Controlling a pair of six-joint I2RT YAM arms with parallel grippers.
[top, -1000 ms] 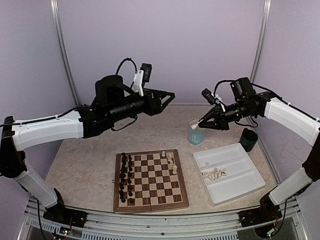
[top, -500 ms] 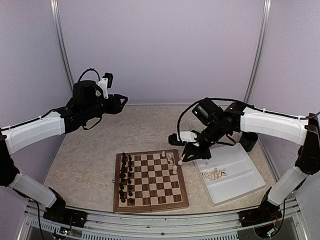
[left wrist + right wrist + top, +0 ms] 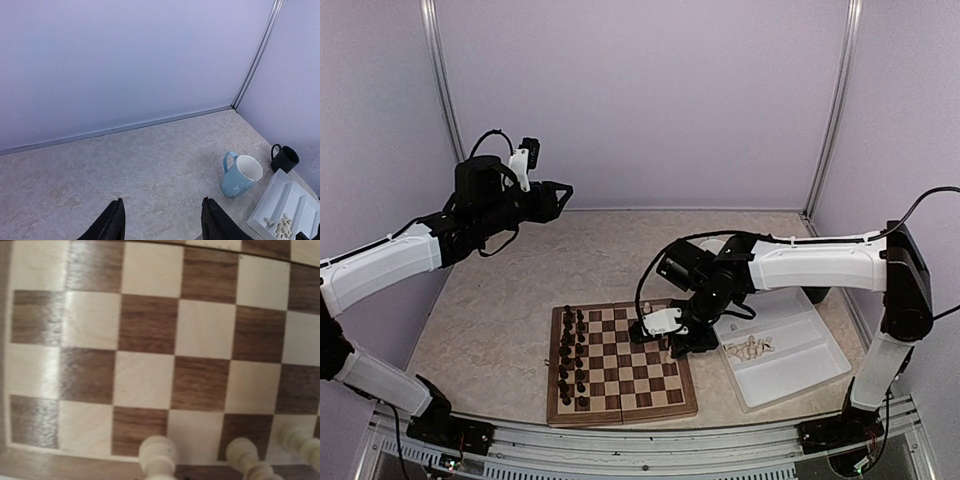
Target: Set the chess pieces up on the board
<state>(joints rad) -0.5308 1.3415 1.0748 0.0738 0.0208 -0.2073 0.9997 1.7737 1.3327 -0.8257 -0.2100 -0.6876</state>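
My right gripper next lowers and shifts its chess piece onto the pale edge square (image 3: 195, 437) beside the nearest standing white piece, as that square is empty.
The board (image 3: 620, 372) lies near the front of the table, with dark pieces (image 3: 570, 350) in its left columns. A few cream-white chess pieces (image 3: 647, 307) stand along its right edge. My right gripper (image 3: 672, 340) is low over that edge, shut on a cream-white chess piece (image 3: 157, 457) that hangs just above the board's border. Its fingers are out of the right wrist view, where two more white pieces (image 3: 245, 455) stand to the right of the held one. More white pieces (image 3: 750, 347) lie in the white tray (image 3: 800, 375). My left gripper (image 3: 560, 190) is raised at the back left, open and empty.
A light blue mug (image 3: 240, 175) stands behind the tray (image 3: 280, 200), with a dark mug (image 3: 285, 158) in the back right corner. The right arm (image 3: 800, 262) stretches across above the tray. Purple walls close in the back and sides.
The right arm swung from over the blue mug down to the board's right edge, carrying the white piece. The left arm pulled back to the left, then held still.
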